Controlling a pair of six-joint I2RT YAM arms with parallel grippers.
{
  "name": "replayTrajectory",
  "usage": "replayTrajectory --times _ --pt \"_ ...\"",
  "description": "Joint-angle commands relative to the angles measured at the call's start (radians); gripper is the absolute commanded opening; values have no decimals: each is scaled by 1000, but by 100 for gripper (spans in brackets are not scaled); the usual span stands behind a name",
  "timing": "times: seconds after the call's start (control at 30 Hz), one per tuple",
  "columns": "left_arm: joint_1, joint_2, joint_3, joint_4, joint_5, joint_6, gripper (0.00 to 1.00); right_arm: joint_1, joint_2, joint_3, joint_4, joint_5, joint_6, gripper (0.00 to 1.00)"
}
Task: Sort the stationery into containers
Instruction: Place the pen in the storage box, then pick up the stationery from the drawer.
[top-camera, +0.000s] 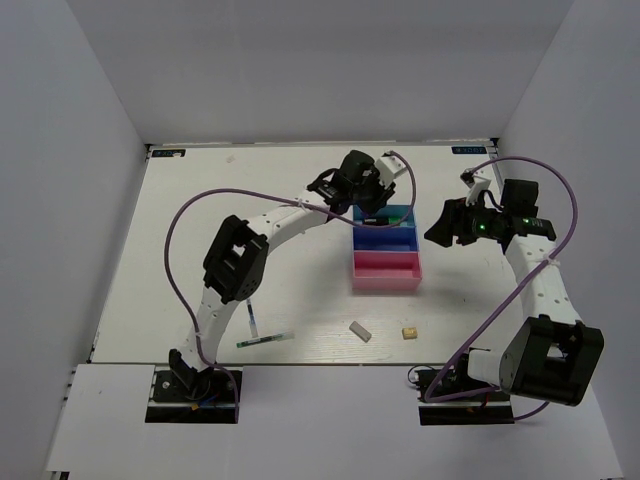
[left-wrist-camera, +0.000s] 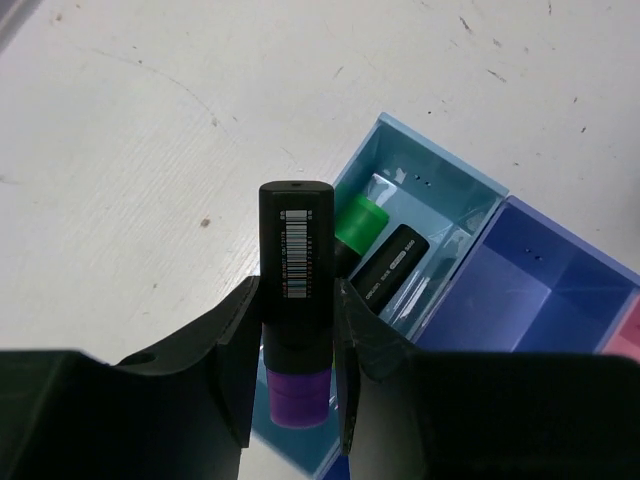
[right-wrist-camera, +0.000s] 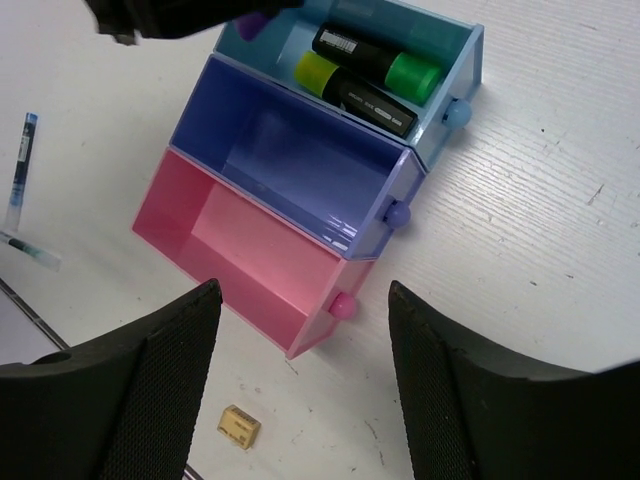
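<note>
I need to lower my left gripper slightly over the light blue tray next and open it to release the black highlighter, since the green-capped and yellow-capped highlighters already lie there.
My left gripper (top-camera: 365, 195) is shut on a black highlighter with a purple cap (left-wrist-camera: 296, 250), cap toward the wrist, held over the near end of the light blue tray (left-wrist-camera: 440, 165). That tray holds a green-capped highlighter (left-wrist-camera: 362, 222) and a yellow-capped one (right-wrist-camera: 350, 92). The dark blue tray (right-wrist-camera: 290, 150) and the pink tray (right-wrist-camera: 240, 250) hold nothing. My right gripper (top-camera: 440, 228) is open and empty, hovering right of the trays (top-camera: 385, 270). A tan eraser (top-camera: 408, 331), a grey eraser (top-camera: 360, 331) and two thin pens (top-camera: 265, 339) lie on the table near the front.
The tan eraser (right-wrist-camera: 239, 427) lies just below the pink tray's corner in the right wrist view. The pens (right-wrist-camera: 22, 165) show at that view's left edge. White walls enclose the table on three sides. Purple cables loop above both arms.
</note>
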Motion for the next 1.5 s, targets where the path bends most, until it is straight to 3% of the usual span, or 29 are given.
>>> replayTrajectory --times 0.0,0.17,0.23,0.27,0.37,0.5,0.6,0.67,0.7,0.73,0.8,0.83,0.87,0.9,0.93,1.0,1.03,1.07,1.1,1.13,1.23,1.27,1.37,1.47 --pt "5 1 7 81 39 -33 0 -13 -36 0 18 -64 -46 71" --pt "7 13 -7 92 23 -41 0 -22 -38 -8 21 -92 -55 75" --pt "5 1 -28 95 19 -47 13 -24 -33 -6 15 -101 -58 77" --pt "5 -8 -42 112 19 -56 27 -27 -33 -5 14 -101 -61 81" --pt "7 -33 -91 131 7 -73 47 -29 -33 -5 12 -112 -61 86" --pt "7 -62 -105 114 -1 -82 59 -36 -38 -2 5 -112 -58 86" --pt "5 -91 -120 115 -11 -90 60 -41 -41 0 0 -112 -57 83" --pt "2 -131 -130 114 -14 -97 58 -42 -44 1 -14 -121 -72 74" --pt "2 -143 -156 115 -14 -103 51 -38 -50 9 -14 -132 -86 47" --pt "1 -206 -172 120 -14 -113 26 -36 -52 10 -72 -164 -171 32" --pt "-1 -264 -231 109 -34 -165 4 -30 -49 32 -132 -241 -253 4" --pt "-4 -299 -281 87 -45 -176 0 -23 -43 37 -220 -321 -306 4" --pt "-2 -414 -307 39 -56 -232 0 -19 -40 49 -370 -363 -592 5" --pt "-1 -448 -355 2 -91 -282 0 -7 -29 53 -549 -443 -727 9" --pt "2 -529 -378 -69 -111 -327 0 -1 -11 46 -631 -455 -1008 21" --pt "14 -692 -513 -186 -213 -402 36 28 26 17 -869 -433 -1448 32" --pt "19 -732 -554 -254 -279 -453 49 37 52 -6 -894 -414 -1506 43" --pt "25 -775 -596 -291 -306 -476 74 48 81 -9 -917 -401 -1549 47" --pt "45 -886 -707 -379 -336 -499 82 83 94 -16 -940 -356 -1605 49" --pt "73 -925 -743 -461 -402 -572 85 94 101 -47 -931 -319 -1606 56" --pt "218 -1122 -974 -487 -392 -608 89 142 41 -152 -749 -188 -1484 63" --pt "241 -1189 -1054 -481 -384 -614 91 204 -13 -219 -604 -166 -1421 70" --pt "352 -1281 -1160 -481 -332 -628 92 269 -113 -382 -479 -86 -1379 73" --pt "452 -1289 -1193 -495 -226 -651 92 301 -139 -419 -414 -31 -1353 73"
